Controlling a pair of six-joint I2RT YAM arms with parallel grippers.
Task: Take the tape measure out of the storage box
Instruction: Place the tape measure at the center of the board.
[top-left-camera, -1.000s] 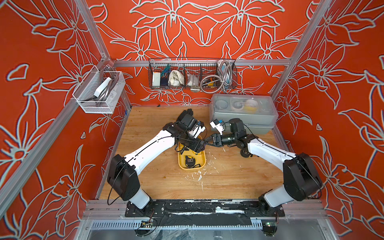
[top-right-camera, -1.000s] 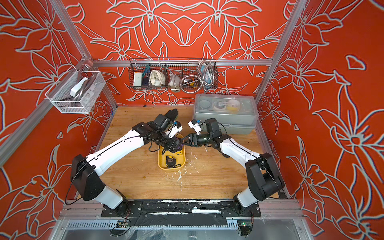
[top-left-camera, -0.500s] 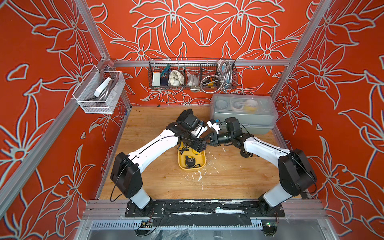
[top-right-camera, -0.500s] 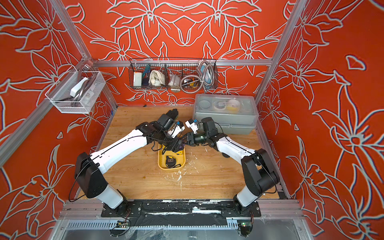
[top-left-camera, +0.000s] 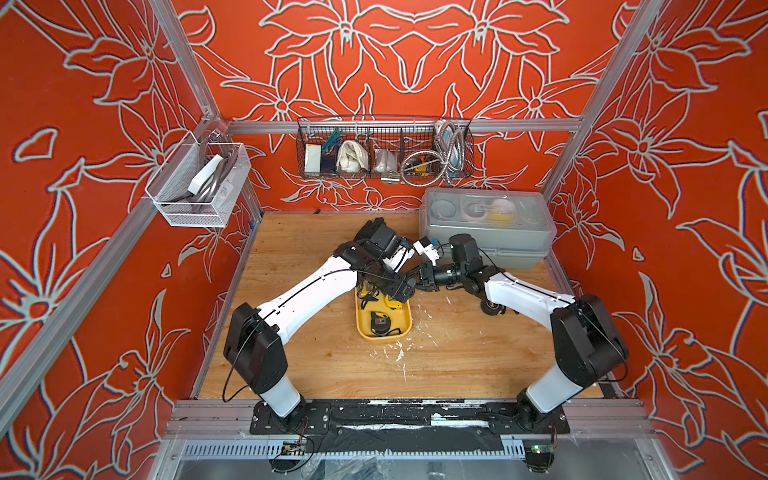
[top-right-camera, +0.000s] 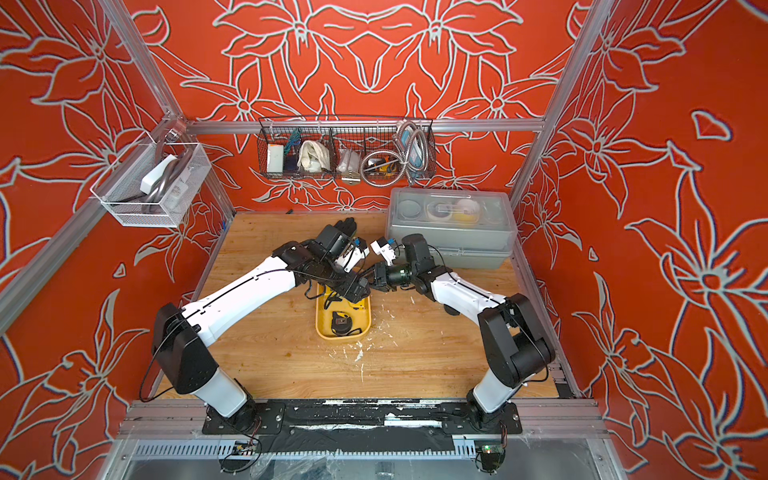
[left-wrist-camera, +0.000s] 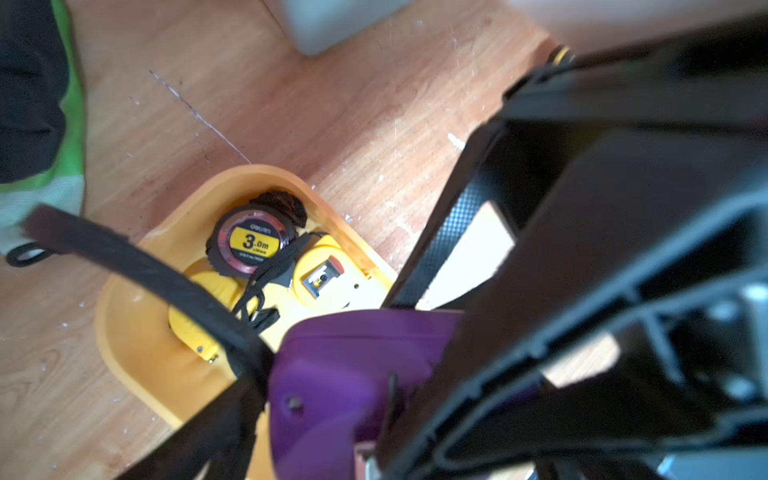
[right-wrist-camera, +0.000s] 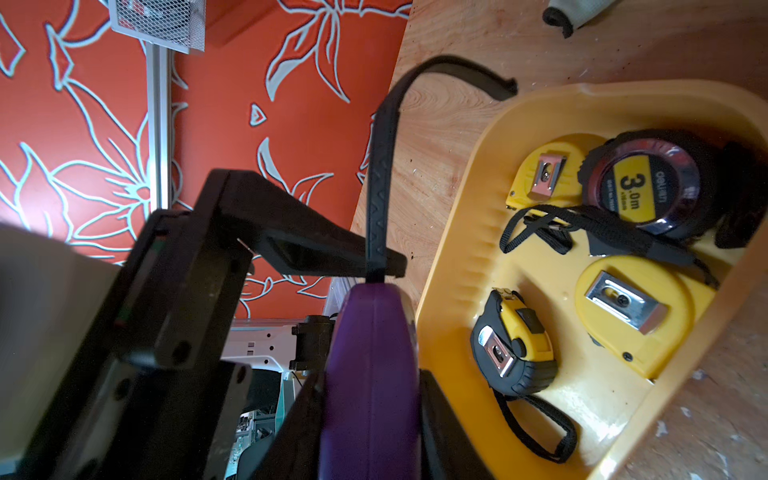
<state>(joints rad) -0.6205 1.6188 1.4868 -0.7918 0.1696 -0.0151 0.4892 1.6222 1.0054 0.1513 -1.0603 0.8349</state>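
Observation:
I will next move my right gripper away from the box and lower the purple tape measure onto the bare wood in front of the grey case. That spot is clear.
A purple tape measure (right-wrist-camera: 370, 374) with a black strap (right-wrist-camera: 380, 174) hangs beside the rim of the mustard-yellow storage box (top-left-camera: 405, 330), above the wooden table. My right gripper (right-wrist-camera: 370, 399) is shut on it, one jaw on each flat side. My left gripper (top-left-camera: 401, 291) is open right beside it, and one of its fingers (right-wrist-camera: 299, 249) ends near the strap's root. In both top views the two grippers meet over the box's far end and hide the purple case. Several other tape measures lie in the box, among them a round black one (right-wrist-camera: 644, 183) marked 3.0m.
A grey case (top-left-camera: 486, 232) with a translucent lid stands at the back right, close behind my right arm. A wire basket (top-left-camera: 384, 149) hangs on the back wall, a white mesh basket (top-left-camera: 199, 187) on the left wall. A grey-green thing (left-wrist-camera: 41, 195) lies beside the box.
My right gripper came in from the right to the left gripper and shut on the purple tape measure. My left gripper has let go and opened wide.

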